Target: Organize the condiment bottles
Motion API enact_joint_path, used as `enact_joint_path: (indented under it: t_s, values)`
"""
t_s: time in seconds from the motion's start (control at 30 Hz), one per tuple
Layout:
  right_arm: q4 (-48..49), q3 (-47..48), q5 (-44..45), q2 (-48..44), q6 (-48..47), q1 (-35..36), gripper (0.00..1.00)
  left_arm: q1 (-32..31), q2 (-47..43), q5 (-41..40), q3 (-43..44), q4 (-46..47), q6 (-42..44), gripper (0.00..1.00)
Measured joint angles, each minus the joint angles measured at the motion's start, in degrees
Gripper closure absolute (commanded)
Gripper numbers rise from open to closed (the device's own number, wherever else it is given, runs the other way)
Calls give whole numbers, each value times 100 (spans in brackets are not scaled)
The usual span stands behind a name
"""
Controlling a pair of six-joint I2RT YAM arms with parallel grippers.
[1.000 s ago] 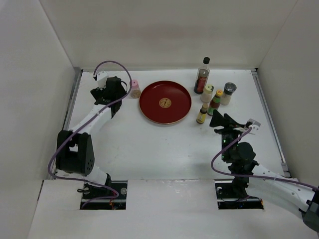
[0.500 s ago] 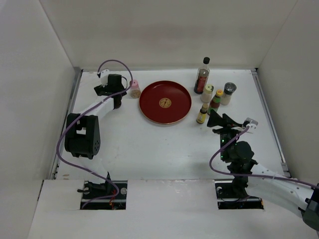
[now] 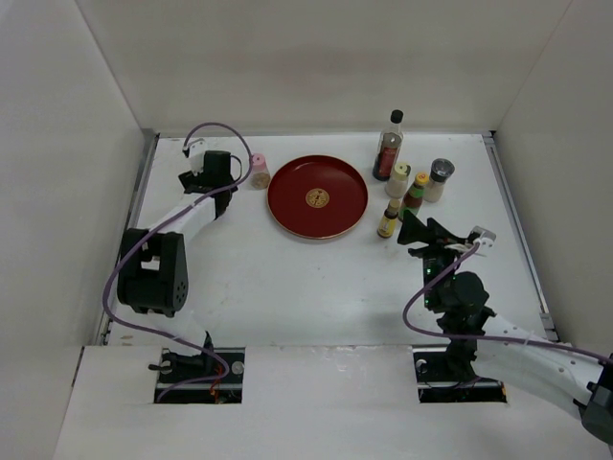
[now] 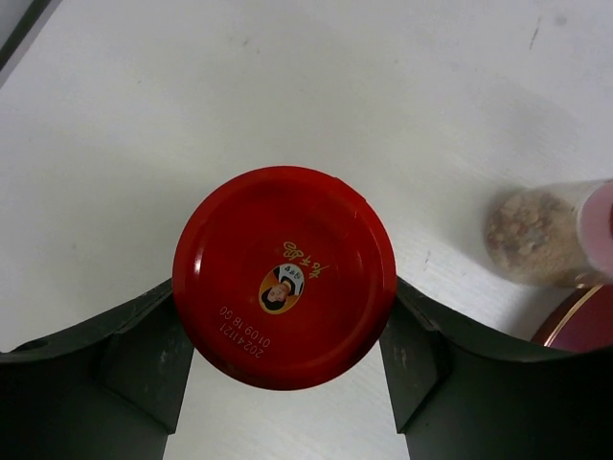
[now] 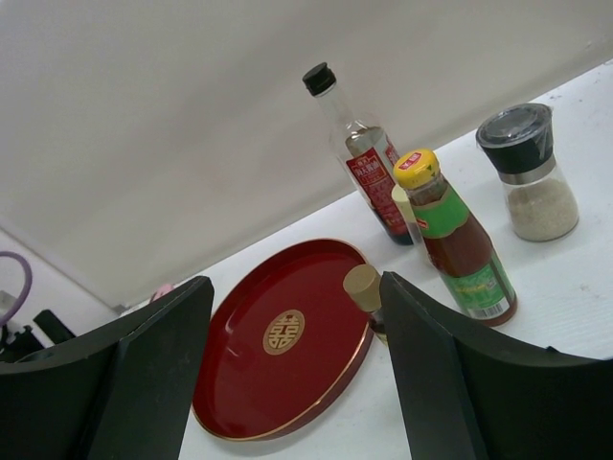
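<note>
The plate's empty far part is to the right of my left gripper in the top view. I should carry the jar with the red cap past the pink-capped one and let it go there.
My left gripper is shut on a jar with a red cap, one finger on each side; in the top view the left gripper hides the jar at the far left. A pink-capped jar stands just right of it and also shows in the left wrist view. My right gripper is open and empty, pointing at the bottle cluster. There stand a tall black-capped bottle, an orange-capped sauce bottle, a grey-capped grinder, a cream-capped bottle and a small yellow-capped one.
A round red plate with a gold emblem lies between the pink-capped jar and the cluster. White walls close in the table on three sides. Purple cables loop off both arms.
The left arm's elbow has swung while its gripper stayed by the pink-capped jar. The right gripper has edged slightly left toward the small yellow-capped bottle.
</note>
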Motion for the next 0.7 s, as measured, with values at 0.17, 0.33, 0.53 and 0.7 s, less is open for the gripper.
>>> enact_joint_path:
  t_s: [0.17,0.33,0.53,0.7]
  values:
    - [-2,24,-2,68,0,0,23,-186,-704,-293,-557,-109,9,65]
    - [0,24,-2,52,-2,0,23,-439,-1338,-411,-981,26,-4,65]
    - [0,26,-2,55,-2,0,23,-1032,-1764,-575,-1154,26,-24,65]
    - [0,26,-2,55,-2,0,23,-1829,-1727,-575,-887,-24,-42,65]
